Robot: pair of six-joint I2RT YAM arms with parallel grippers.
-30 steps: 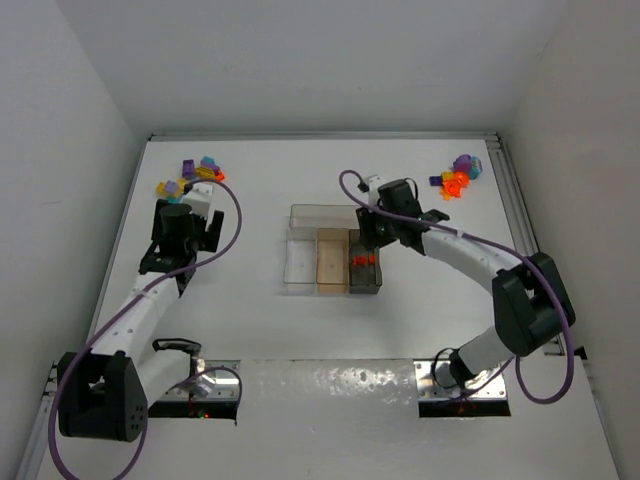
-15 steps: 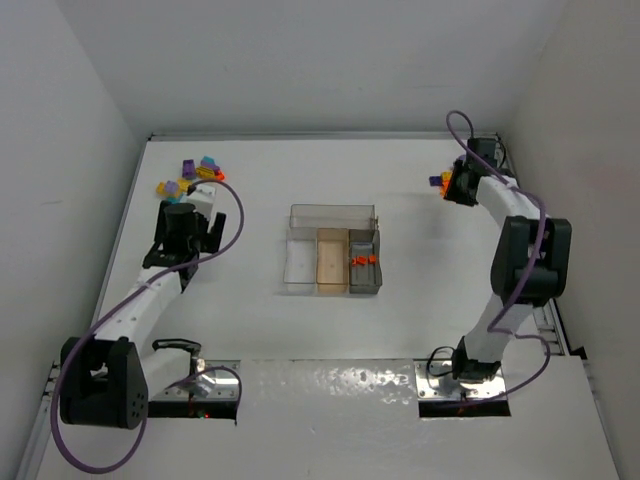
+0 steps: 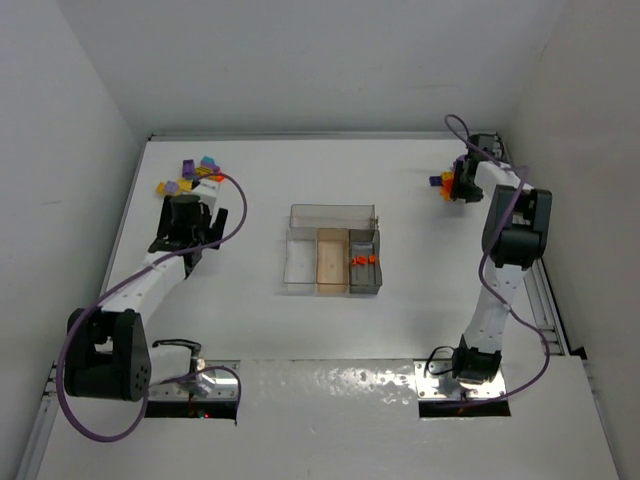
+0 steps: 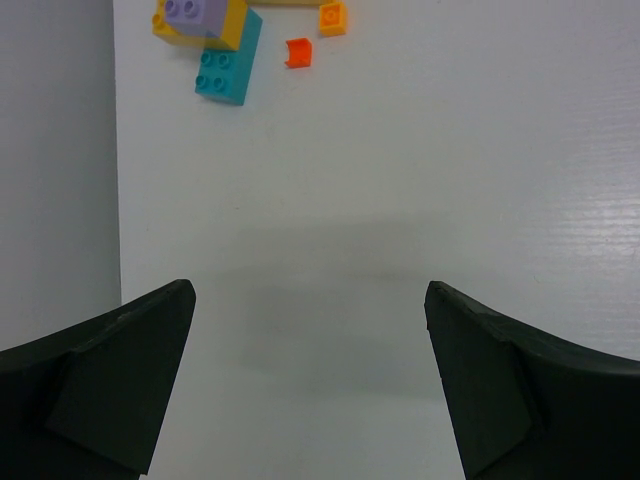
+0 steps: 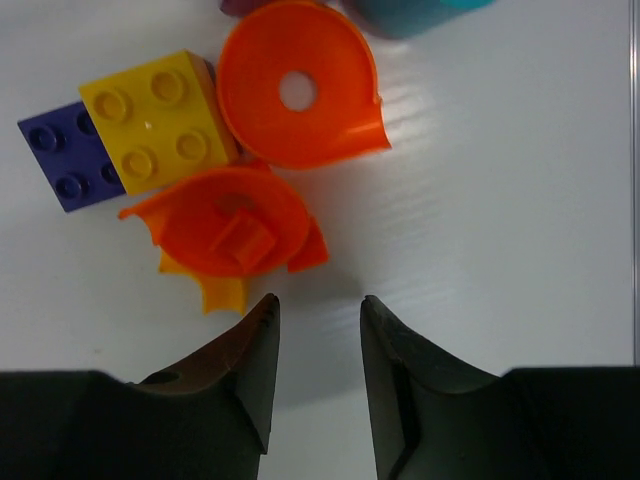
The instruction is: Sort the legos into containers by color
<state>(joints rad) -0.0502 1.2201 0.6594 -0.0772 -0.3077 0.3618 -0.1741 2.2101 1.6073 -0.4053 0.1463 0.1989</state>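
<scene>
My right gripper eases its fingers outward astride the exposed end of the small orange-red lego [image 5: 309,248] next, which sticks out from under the cupped piece [image 5: 225,220] just outward of it.
A left pile of legos [image 3: 190,172] lies at the far left. In the left wrist view it shows a teal brick [image 4: 228,70], a purple-on-yellow brick [image 4: 195,12] and a small orange-red brick [image 4: 297,52]. My left gripper [image 3: 198,198] [image 4: 308,300] is wide open and empty, just short of that pile. A right pile [image 3: 450,182] holds a round orange piece [image 5: 295,85], a yellow brick [image 5: 155,118], a purple brick [image 5: 68,155] and an orange cupped piece [image 5: 225,220]. My right gripper [image 3: 462,188] [image 5: 318,305] is narrowly open and empty, just below the cupped piece.
The clear tray [image 3: 332,214] sits mid-table, with a wide section at the back and three narrow ones in front. Orange-red bricks [image 3: 362,260] lie in its grey right compartment. Side walls stand close to both piles.
My right arm swung from over the tray's grey compartment out to the far right pile. My left gripper moved a little up the table toward the left pile.
</scene>
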